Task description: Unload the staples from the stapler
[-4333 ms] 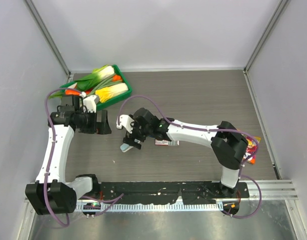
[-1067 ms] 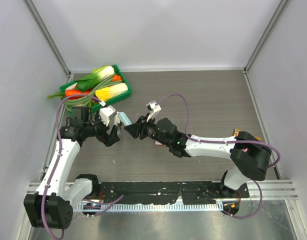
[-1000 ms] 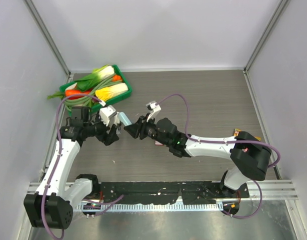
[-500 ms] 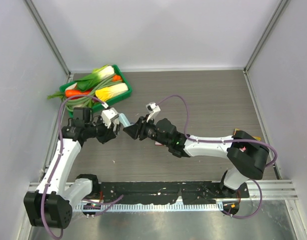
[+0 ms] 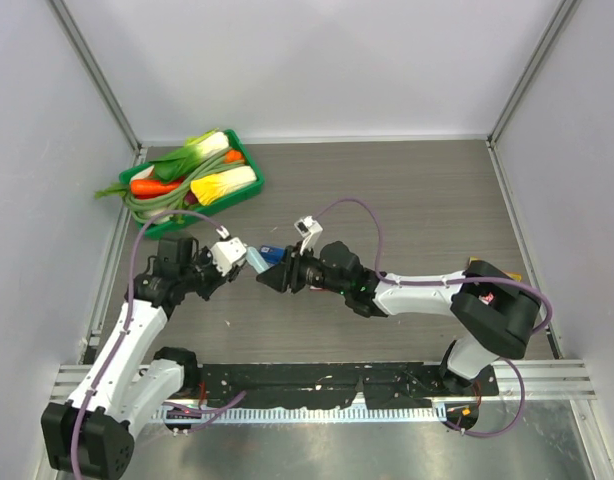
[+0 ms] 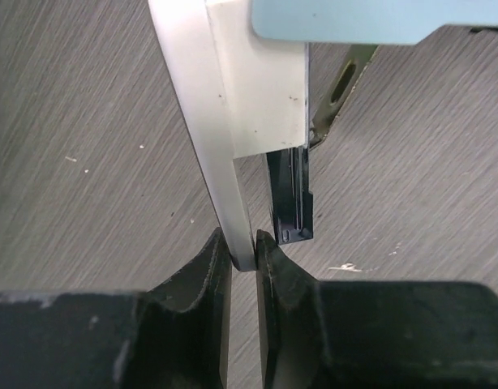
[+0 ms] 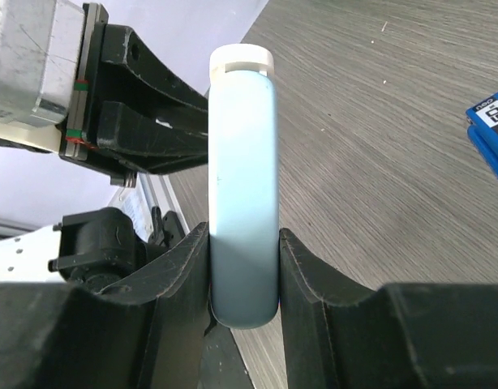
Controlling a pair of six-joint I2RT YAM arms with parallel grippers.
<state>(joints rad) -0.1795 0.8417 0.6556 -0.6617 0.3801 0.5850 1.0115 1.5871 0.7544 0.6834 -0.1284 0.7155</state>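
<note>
My right gripper moves down and to its left in the top view next, lowers the stapler onto bare tabletop short of the green tray and releases it.
The stapler is held off the table between both arms, left of centre in the top view. My right gripper is shut on its pale blue body, and the white end cap points away from it. My left gripper is shut on the tip of the stapler's thin white part. A black inner piece and a metal strip hang out beside that part. No staples are visible. In the top view the left gripper sits just left of the stapler.
A green tray of vegetables stands at the back left. A small blue box lies on the table, seen beyond the right gripper. The black mounting rail runs along the near edge. Enclosure walls close the left, back and right sides.
My left gripper has gone from open to shut on the stapler's white part. Both grippers and the stapler have shifted a little toward the near edge.
</note>
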